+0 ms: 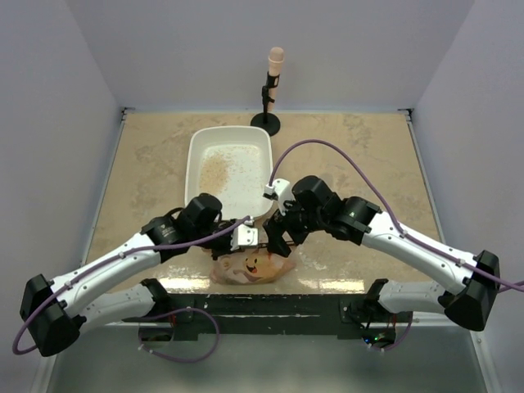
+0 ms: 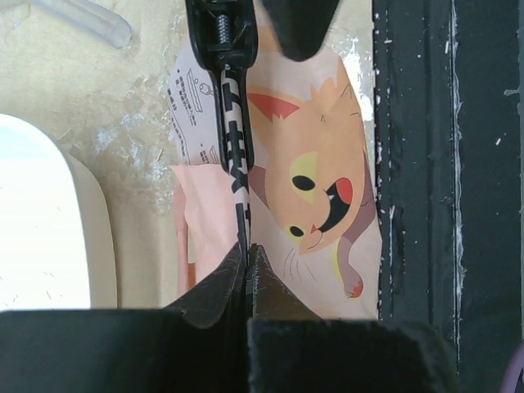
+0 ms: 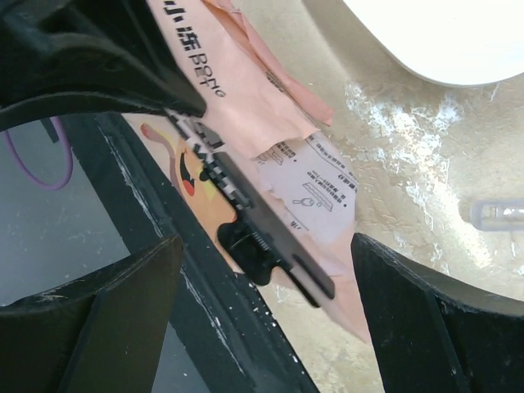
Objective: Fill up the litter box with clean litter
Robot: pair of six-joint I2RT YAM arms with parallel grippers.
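Observation:
The black clip's wide spring end [image 3: 250, 244] comes between my right gripper's fingers next and they close there, because the clip pins the bag's checkered top edge.
The white litter box [image 1: 199, 147] lies at the table's middle back, with a thin scatter of beige clean litter [image 1: 216, 168] in it. Its rim shows in the left wrist view [image 2: 82, 229] and the right wrist view [image 3: 442, 41]. An orange-pink bag with a cat picture [image 1: 252, 266] hangs near the front edge. My left gripper [image 2: 246, 255] is shut on the bag's checkered top edge [image 2: 237, 164]. A black clip [image 3: 270, 237] sits on that edge. My right gripper [image 3: 266, 246] is open, with its jaws on either side of the clip and not touching it.
A peach-coloured tool on a black stand [image 1: 273, 82] is behind the litter box. A clear tube [image 3: 499, 214] lies on the tabletop near the bag. The black front rail [image 2: 442, 196] runs just beside the bag.

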